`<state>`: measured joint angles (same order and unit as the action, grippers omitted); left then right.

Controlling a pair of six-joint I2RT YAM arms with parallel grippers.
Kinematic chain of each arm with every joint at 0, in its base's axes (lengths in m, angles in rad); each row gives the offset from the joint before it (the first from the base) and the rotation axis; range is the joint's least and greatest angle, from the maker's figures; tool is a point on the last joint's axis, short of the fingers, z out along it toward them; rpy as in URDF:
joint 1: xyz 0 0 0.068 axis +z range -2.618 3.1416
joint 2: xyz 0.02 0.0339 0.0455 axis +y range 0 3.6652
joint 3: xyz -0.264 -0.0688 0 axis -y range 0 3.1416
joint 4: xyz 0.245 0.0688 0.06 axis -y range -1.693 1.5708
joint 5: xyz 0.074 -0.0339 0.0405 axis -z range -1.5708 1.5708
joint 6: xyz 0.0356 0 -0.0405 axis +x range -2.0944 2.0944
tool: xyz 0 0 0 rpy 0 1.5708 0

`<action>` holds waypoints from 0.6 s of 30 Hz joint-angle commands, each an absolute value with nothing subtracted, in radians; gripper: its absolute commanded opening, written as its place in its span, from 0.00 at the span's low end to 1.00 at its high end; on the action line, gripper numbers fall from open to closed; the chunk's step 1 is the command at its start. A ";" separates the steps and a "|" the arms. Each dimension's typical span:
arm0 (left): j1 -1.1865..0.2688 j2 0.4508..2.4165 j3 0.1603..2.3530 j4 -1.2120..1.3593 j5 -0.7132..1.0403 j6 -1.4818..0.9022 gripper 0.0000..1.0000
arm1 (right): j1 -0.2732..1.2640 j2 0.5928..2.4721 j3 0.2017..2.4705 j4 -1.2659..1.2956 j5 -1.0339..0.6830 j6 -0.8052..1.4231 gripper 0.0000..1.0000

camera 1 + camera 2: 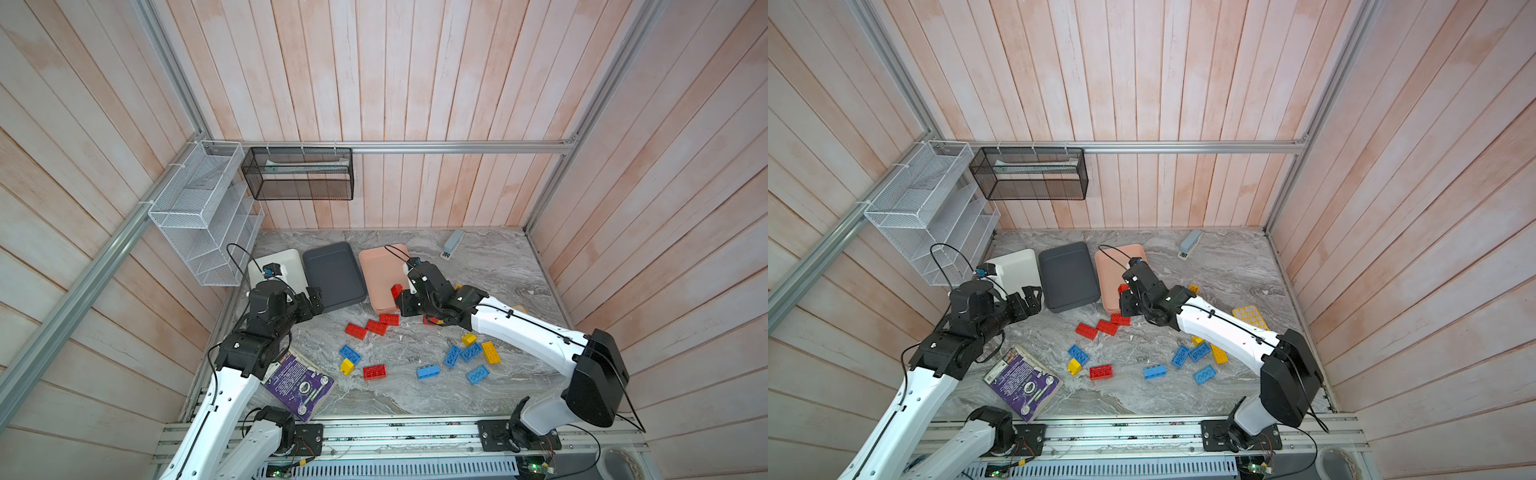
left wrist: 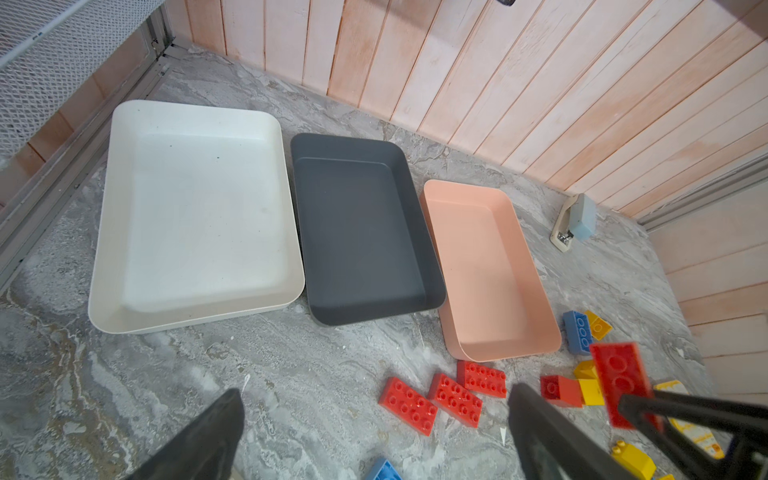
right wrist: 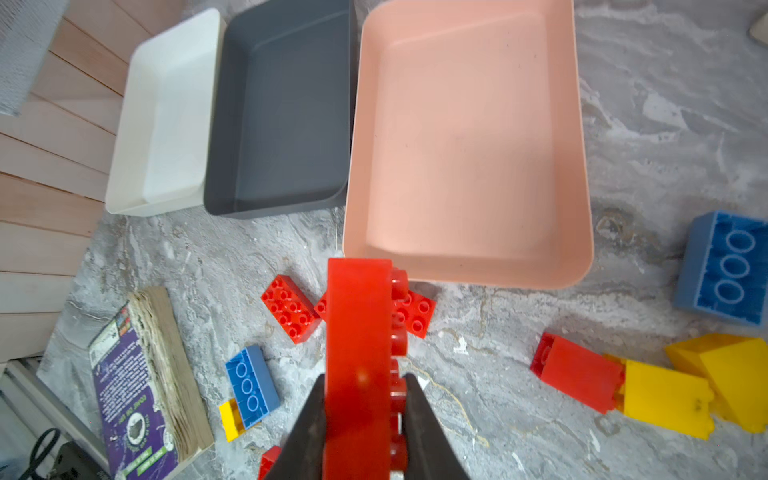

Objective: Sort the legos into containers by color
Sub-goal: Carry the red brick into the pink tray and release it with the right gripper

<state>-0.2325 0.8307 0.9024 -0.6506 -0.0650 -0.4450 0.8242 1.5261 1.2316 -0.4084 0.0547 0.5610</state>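
My right gripper should move outward past the pink tray's near rim and release the red lego over the tray's bottom, as only the lego's far end reaches the tray's rim.
Three empty containers stand in a row at the back: a white tray (image 2: 195, 208), a dark grey tray (image 2: 357, 232) and a salmon pink tray (image 3: 469, 124). My right gripper (image 3: 363, 380) is shut on a long red lego (image 3: 359, 316), held on edge above the table. The lego's far end reaches the pink tray's near rim (image 1: 384, 309). In both top views this gripper (image 1: 401, 297) sits at that rim. My left gripper (image 2: 376, 392) is open and empty, high in front of the grey tray (image 1: 332, 274). Loose red legos (image 1: 376, 326), blue legos (image 1: 469, 352) and yellow legos (image 1: 490, 352) lie scattered on the marble.
A purple book (image 1: 299, 384) lies by the left arm near the front edge. A stapler (image 1: 452, 243) sits at the back right. A yellow calculator (image 1: 1250, 316) lies beside the right arm. A white wire basket (image 1: 199, 216) and a black one (image 1: 299, 174) hang on the walls.
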 commanded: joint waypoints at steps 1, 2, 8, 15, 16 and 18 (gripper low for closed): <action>-0.238 0.843 0.898 -0.671 -0.072 -0.432 1.00 | 0.774 1.565 1.297 -0.436 -0.008 0.492 0.16; -0.238 0.852 0.896 -0.666 -0.065 -0.433 1.00 | 0.761 1.574 1.308 -0.437 -0.018 0.485 0.16; -0.239 0.913 0.874 -0.603 -0.032 -0.432 1.00 | 0.672 1.677 1.407 -0.450 -0.071 0.426 0.16; -0.239 1.007 0.857 -0.542 0.006 -0.434 1.00 | 0.619 1.873 1.555 -0.489 -0.096 0.368 0.16; -0.238 1.021 0.855 -0.534 0.011 -0.433 0.99 | 0.617 1.905 1.576 -0.493 -0.096 0.363 0.16; -0.238 1.044 0.850 -0.519 0.024 -0.433 0.98 | 0.607 1.957 1.608 -0.497 -0.102 0.360 0.16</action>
